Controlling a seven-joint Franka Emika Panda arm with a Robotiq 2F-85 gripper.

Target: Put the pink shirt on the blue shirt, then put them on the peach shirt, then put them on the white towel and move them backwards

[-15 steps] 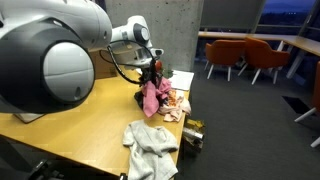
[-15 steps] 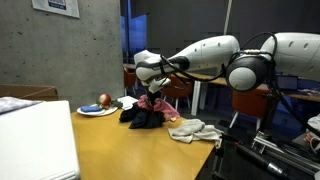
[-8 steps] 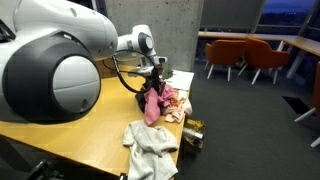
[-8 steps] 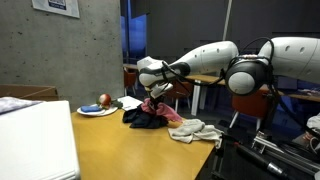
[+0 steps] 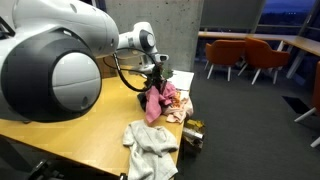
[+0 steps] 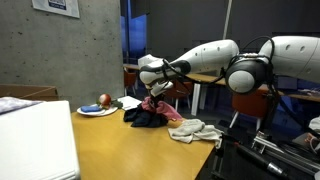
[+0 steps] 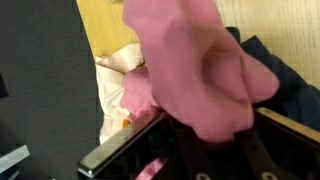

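My gripper lowers the pink shirt drooping past the dark blue shirt [image 6: 143, 117] [image 7: 290, 88] next, over the blue shirt, which lies below it, and then releases the cloth.
My gripper [image 5: 156, 82] is shut on the pink shirt [image 5: 153, 102] and holds it hanging above the table; it also shows in an exterior view [image 6: 152, 100] and fills the wrist view [image 7: 195, 65]. The dark blue shirt [image 6: 143, 117] lies crumpled right under it, seen also in the wrist view [image 7: 275, 70]. The peach shirt [image 5: 175, 103] lies beside it [image 7: 120, 68]. The white towel [image 5: 151, 147] lies crumpled nearer the table's front edge [image 6: 197, 130].
A plate with a red fruit [image 6: 99, 107] stands behind the blue shirt. A white box [image 6: 35, 140] fills one corner. A dark object [image 5: 192, 135] sits at the table edge by the towel. Orange chairs [image 5: 250, 57] stand beyond the wooden table [image 5: 80, 125].
The gripper with the pink shirt has shifted slightly down, over the blue shirt. The other cloths have not moved.
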